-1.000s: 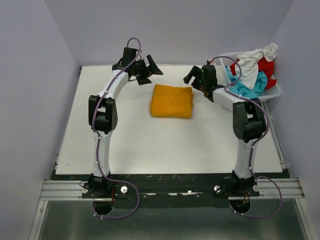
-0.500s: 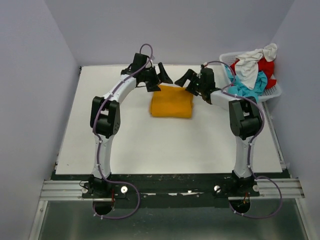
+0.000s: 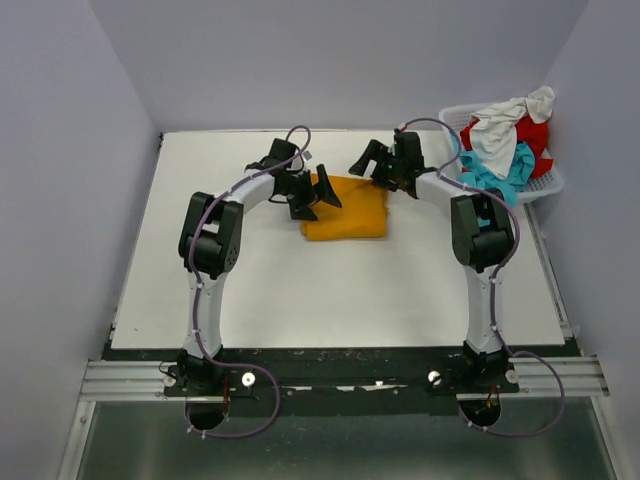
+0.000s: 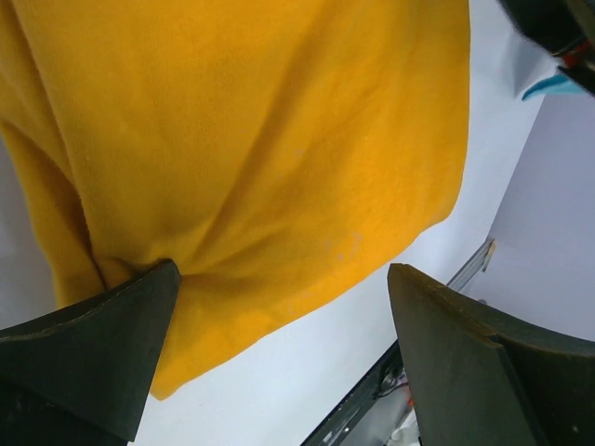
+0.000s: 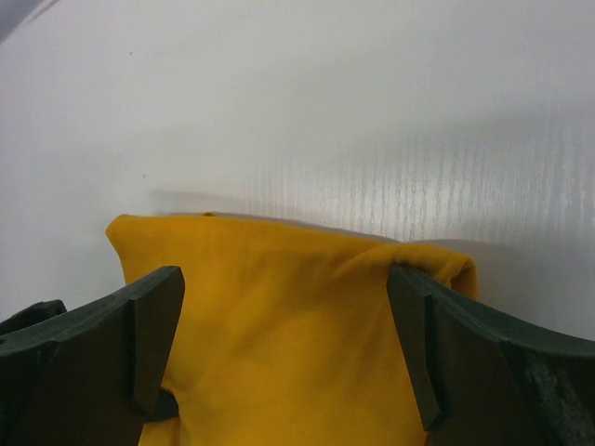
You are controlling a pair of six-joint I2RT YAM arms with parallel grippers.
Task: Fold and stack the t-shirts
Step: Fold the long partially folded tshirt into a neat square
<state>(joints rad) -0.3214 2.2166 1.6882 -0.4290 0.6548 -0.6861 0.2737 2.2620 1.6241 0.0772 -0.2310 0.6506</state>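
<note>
My left gripper moves back and then down onto the t-shirt's edge farthest from the basket (image 4: 72,246) next, since that edge still lies beyond one finger.
The mustard-orange t-shirt (image 3: 348,210) lies folded in a rectangle on the white table, a little behind the middle. My left gripper (image 3: 318,196) is open, its fingers over the shirt's left edge; the left wrist view shows the shirt (image 4: 260,139) filling the space between the spread jaws. My right gripper (image 3: 372,165) is open over the shirt's far right edge; the right wrist view shows the shirt (image 5: 297,325) between its jaws. The turquoise (image 3: 492,172), red (image 3: 533,132) and white (image 3: 505,122) t-shirts are heaped in the basket at the back right.
The white lattice basket (image 3: 548,185) stands at the table's back right corner against the wall. Grey walls close in on the left, back and right. The table (image 3: 330,290) ends at a black rail at the near edge.
Both grippers have moved inward from the far sides of the shirt and down onto it, the left to its left edge, the right to its far right edge. The shirt has shifted slightly.
</note>
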